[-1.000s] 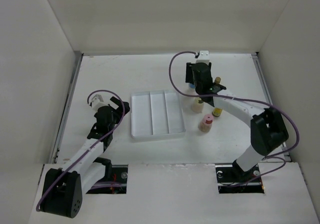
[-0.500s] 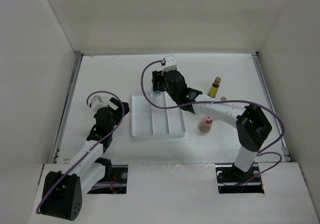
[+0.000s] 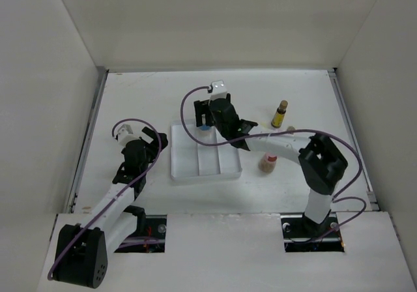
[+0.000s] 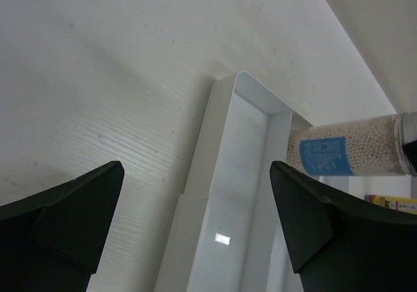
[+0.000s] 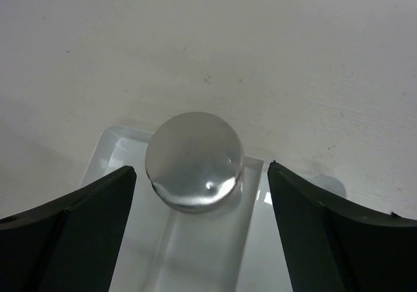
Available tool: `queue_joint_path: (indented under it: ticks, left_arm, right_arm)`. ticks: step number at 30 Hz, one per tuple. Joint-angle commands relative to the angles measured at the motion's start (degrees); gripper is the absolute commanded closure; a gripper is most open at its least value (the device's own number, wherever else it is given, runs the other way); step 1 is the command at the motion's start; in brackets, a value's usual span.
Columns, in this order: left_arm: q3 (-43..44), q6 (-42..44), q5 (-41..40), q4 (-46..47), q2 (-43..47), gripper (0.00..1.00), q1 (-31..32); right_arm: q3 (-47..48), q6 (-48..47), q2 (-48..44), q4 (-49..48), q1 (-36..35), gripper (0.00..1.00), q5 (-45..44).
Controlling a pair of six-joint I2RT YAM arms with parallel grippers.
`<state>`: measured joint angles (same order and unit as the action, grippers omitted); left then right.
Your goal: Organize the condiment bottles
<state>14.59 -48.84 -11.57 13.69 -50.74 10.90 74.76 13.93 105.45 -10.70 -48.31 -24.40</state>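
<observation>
The yellow-green-capped bottle is next for my right gripper, which moves toward the right in the top view and down onto it, as the jar already stands in the tray.
A clear jar with a grey lid (image 5: 194,160) and blue label (image 4: 324,156) stands upright at the far end of the white tray's (image 3: 186,169) middle compartment. My right gripper (image 5: 202,168) is open above it, one finger on each side of the lid with a gap on both sides; it shows over the tray's far end (image 3: 204,117) from above. An amber dark-capped bottle (image 3: 279,114) stands at the back right. A pink-capped bottle (image 3: 268,161) stands right of the tray. My left gripper (image 4: 195,168) (image 3: 155,137) is open and empty, left of the tray.
My right arm (image 3: 287,142) lies across the area right of the tray and hides part of it. A small tan cap (image 3: 290,129) peeks out beside the arm. White walls enclose the table on three sides.
My right arm swung left from the bottles at the right to the tray's far end, carrying the jar, and its jaws have opened off the jar. The left arm stayed put.
</observation>
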Motion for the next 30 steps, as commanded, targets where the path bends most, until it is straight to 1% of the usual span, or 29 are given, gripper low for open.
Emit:
queue_joint_path:
  ticks: [1, 6, 8, 11, 14, 16, 21, 22, 25, 28, 29, 30]
  left_arm:
    - [0.09, 0.5, 0.32, 1.51, 1.08, 0.0, -0.22]
    - [-0.35, 0.06, 0.14, 1.78, 1.35, 0.0, -0.04]
    - [0.0, 0.32, 0.32, 1.86, 0.91, 0.0, 0.13]
    - [-0.44, -0.03, -0.2, 2.56, 0.64, 0.0, 0.48]
    - [0.18, 0.32, 0.15, 1.95, 0.82, 0.0, 0.57]
    - [-0.26, 0.24, -0.29, 2.21, 1.52, 0.0, 0.57]
    - [-0.17, 0.15, -0.55, 2.21, 0.91, 0.0, 0.75]
    - [-0.35, -0.03, -0.73, 2.39, 0.91, 0.0, 0.75]
    - [-0.09, 0.15, -0.73, 1.86, 0.73, 0.0, 0.75]
    - [-0.44, 0.24, -0.99, 1.78, 1.52, 0.0, 0.49]
    - [-0.53, 0.24, -1.0, 1.69, 1.61, 0.0, 0.31]
    - [-0.44, 0.24, -0.82, 1.6, 1.61, 0.0, 0.31]
  right_arm:
    - [-4.43, 1.09, -11.55, -3.8, -0.68, 0.1, -2.93]
    - [-18.39, 3.55, -25.79, -2.49, 2.39, 0.09, -6.53]
    - [-23.58, 5.39, -30.19, -0.56, 4.58, 0.09, -7.93]
    - [-28.69, 7.86, -33.63, 2.25, 8.44, 0.1, -9.08]
    - [-30.46, 8.65, -33.56, 5.76, 11.96, 0.13, -8.64]
    - [-30.38, 8.65, -32.07, 7.96, 12.94, 0.14, -8.73]
    - [-30.2, 8.74, -27.5, 8.33, 14.17, 0.15, -7.86]
    - [-29.94, 9.0, -26.45, 8.33, 14.52, 0.17, -7.24]
    - [-29.24, 9.62, -24.59, 6.93, 14.96, 0.29, -5.57]
    - [-28.97, 9.27, -24.5, 4.55, 14.79, 0.52, -6.09]
    - [-28.97, 9.1, -25.37, 4.02, 14.7, 0.56, -6.88]
    - [-29.06, 8.75, -26.25, 3.32, 14.44, 0.58, -7.67]
